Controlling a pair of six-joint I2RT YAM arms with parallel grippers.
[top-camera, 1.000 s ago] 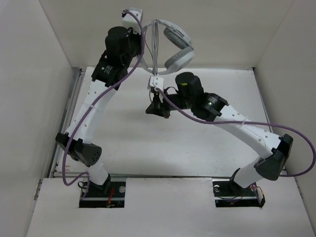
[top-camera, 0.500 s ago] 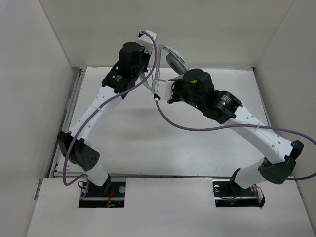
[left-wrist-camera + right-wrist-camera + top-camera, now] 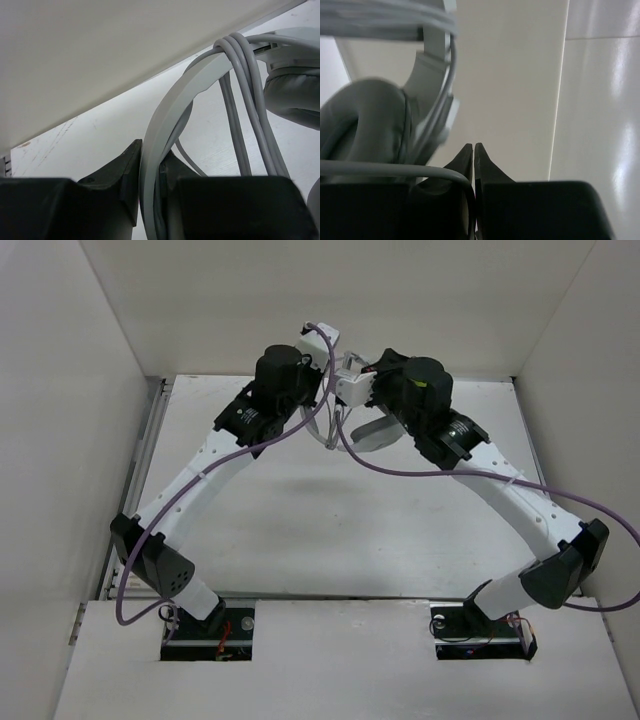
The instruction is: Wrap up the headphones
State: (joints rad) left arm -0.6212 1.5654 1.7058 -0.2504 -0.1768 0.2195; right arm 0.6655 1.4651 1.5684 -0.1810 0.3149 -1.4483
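Observation:
My left gripper brings the headphones down onto the bare tabletop below next and releases the headband (image 3: 170,100), since several turns of cord already lie over it.
The light grey headphones hang between the two wrists at the back of the table; one earcup (image 3: 375,435) shows in the top view. My left gripper (image 3: 150,150) is shut on the curved headband (image 3: 170,100). Several turns of the thin grey cord (image 3: 240,55) lie over the headband beside an earcup (image 3: 295,95). My right gripper (image 3: 474,146) is shut, and the cord (image 3: 380,168) curves into its jaws from the left. The earcup (image 3: 365,120) and headband (image 3: 432,55) sit close on its upper left. The plug is hidden.
White walls enclose the table (image 3: 300,530) at the back and on both sides. Both wrists, left (image 3: 285,375) and right (image 3: 415,385), sit close together against the back wall (image 3: 400,300). Purple cables (image 3: 420,475) run along the arms.
The right wrist rose from below the headphones up to the back wall, carrying the cord. The left arm swung right, and the headphones now hang lower between the wrists.

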